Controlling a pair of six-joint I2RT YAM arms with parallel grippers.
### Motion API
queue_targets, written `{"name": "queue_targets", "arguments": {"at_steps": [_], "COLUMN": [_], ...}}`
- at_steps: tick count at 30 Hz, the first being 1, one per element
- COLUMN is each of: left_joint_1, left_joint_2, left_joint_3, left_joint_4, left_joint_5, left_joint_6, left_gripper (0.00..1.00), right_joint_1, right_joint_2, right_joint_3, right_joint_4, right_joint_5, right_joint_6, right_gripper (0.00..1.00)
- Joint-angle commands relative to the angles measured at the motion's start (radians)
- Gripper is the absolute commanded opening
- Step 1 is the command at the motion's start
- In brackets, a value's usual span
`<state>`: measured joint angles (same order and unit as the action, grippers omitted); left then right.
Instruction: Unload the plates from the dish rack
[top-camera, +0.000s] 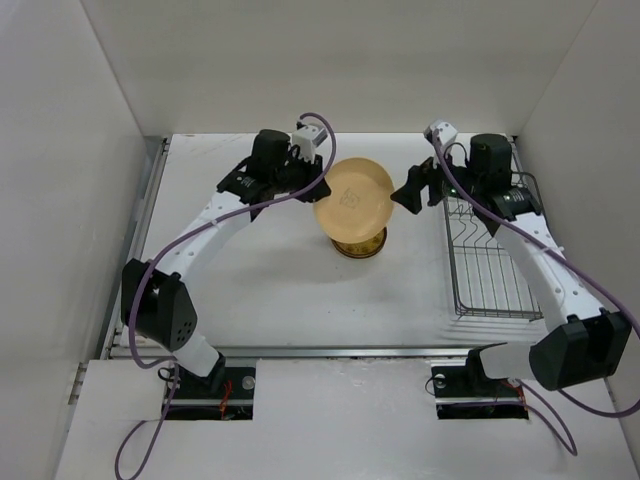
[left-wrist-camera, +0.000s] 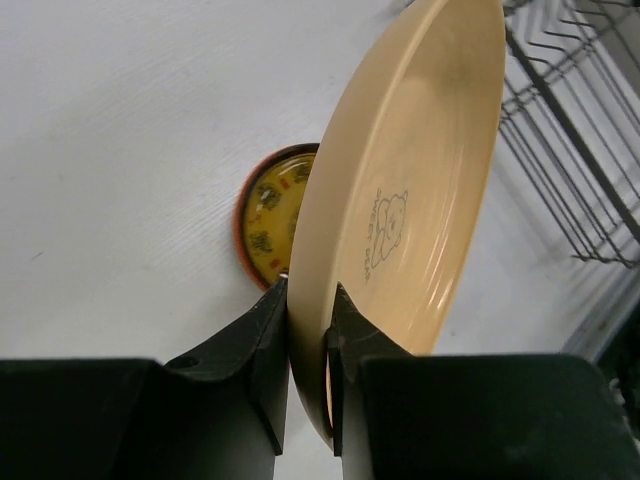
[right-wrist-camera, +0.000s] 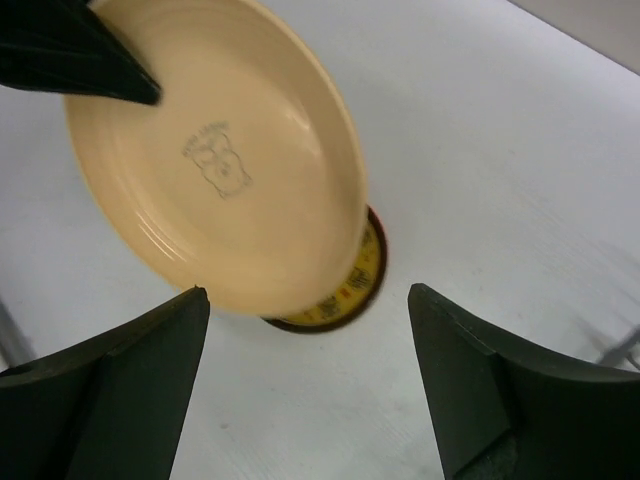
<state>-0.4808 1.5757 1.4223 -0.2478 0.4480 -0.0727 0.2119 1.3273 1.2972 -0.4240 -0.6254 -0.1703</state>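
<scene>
Next, my left gripper moves to its left in the top view, where bare table lies below, then lowers the tan plate (top-camera: 353, 197) and lets go of it.
A large tan plate (top-camera: 353, 197) with a small bear print hangs tilted on edge above the table's middle. My left gripper (top-camera: 322, 185) is shut on its left rim; in the left wrist view the black fingers (left-wrist-camera: 268, 340) pinch the tan plate (left-wrist-camera: 410, 200) from both sides. Under it a gold-patterned dark plate (top-camera: 360, 243) lies on the table, perhaps on a small stack. My right gripper (top-camera: 408, 190) stands open just right of the tan plate, apart from it, with nothing between its fingers (right-wrist-camera: 470, 370). The silver wire dish rack (top-camera: 490, 255) lies at the right.
White walls close in the table on the left, back and right. The rack lies close to the right wall, under the right arm's forearm. The table's near edge (top-camera: 330, 350) runs just behind both arm bases.
</scene>
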Motion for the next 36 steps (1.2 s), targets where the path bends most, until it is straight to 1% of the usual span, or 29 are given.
{"name": "queue_targets", "arguments": {"at_steps": [1, 3, 6, 13, 16, 24, 27, 31, 32, 33, 34, 36], "left_joint_1": [0.047, 0.065, 0.122, 0.255, 0.309, 0.35, 0.35, 0.35, 0.35, 0.35, 0.35, 0.35], "left_joint_2": [0.003, 0.012, 0.03, 0.101, 0.133, 0.26, 0.274, 0.349, 0.363, 0.375, 0.403, 0.423], "left_joint_3": [0.053, 0.053, 0.044, 0.044, 0.035, 0.084, 0.093, 0.125, 0.141, 0.154, 0.164, 0.178], "left_joint_4": [0.024, 0.024, 0.033, 0.033, 0.033, -0.045, -0.068, -0.12, -0.129, -0.139, -0.163, -0.174], "left_joint_5": [-0.168, -0.224, -0.245, -0.246, -0.215, -0.227, -0.227, -0.216, -0.216, -0.216, -0.216, -0.236], "left_joint_6": [-0.061, -0.081, -0.107, -0.188, -0.209, -0.231, -0.231, -0.231, -0.231, -0.231, -0.231, -0.231], "left_gripper": [0.0, 0.0, 0.0, 0.0, 0.0, 0.0, 0.0, 0.0, 0.02, 0.06, 0.13, 0.21], "right_joint_1": [-0.052, -0.083, -0.106, -0.147, -0.157, -0.166, -0.166, -0.175, -0.175, -0.175, -0.175, -0.175], "right_joint_2": [-0.074, -0.102, -0.114, -0.123, -0.123, -0.123, -0.123, -0.114, -0.114, -0.114, -0.114, -0.114], "right_joint_3": [-0.059, -0.081, -0.093, -0.102, -0.102, -0.102, -0.102, -0.102, -0.102, -0.102, -0.102, -0.102], "right_joint_4": [0.143, 0.171, 0.18, 0.18, 0.18, 0.18, 0.171, 0.171, 0.171, 0.171, 0.171, 0.171], "right_joint_5": [0.15, 0.141, 0.125, 0.095, 0.085, 0.076, 0.067, 0.067, 0.067, 0.058, 0.058, 0.058], "right_joint_6": [0.063, 0.077, 0.077, 0.086, 0.086, 0.086, 0.086, 0.086, 0.086, 0.086, 0.086, 0.086], "right_gripper": [0.86, 0.86, 0.86, 0.86, 0.86, 0.86, 0.86, 0.86, 0.86, 0.86, 0.86, 0.86]}}
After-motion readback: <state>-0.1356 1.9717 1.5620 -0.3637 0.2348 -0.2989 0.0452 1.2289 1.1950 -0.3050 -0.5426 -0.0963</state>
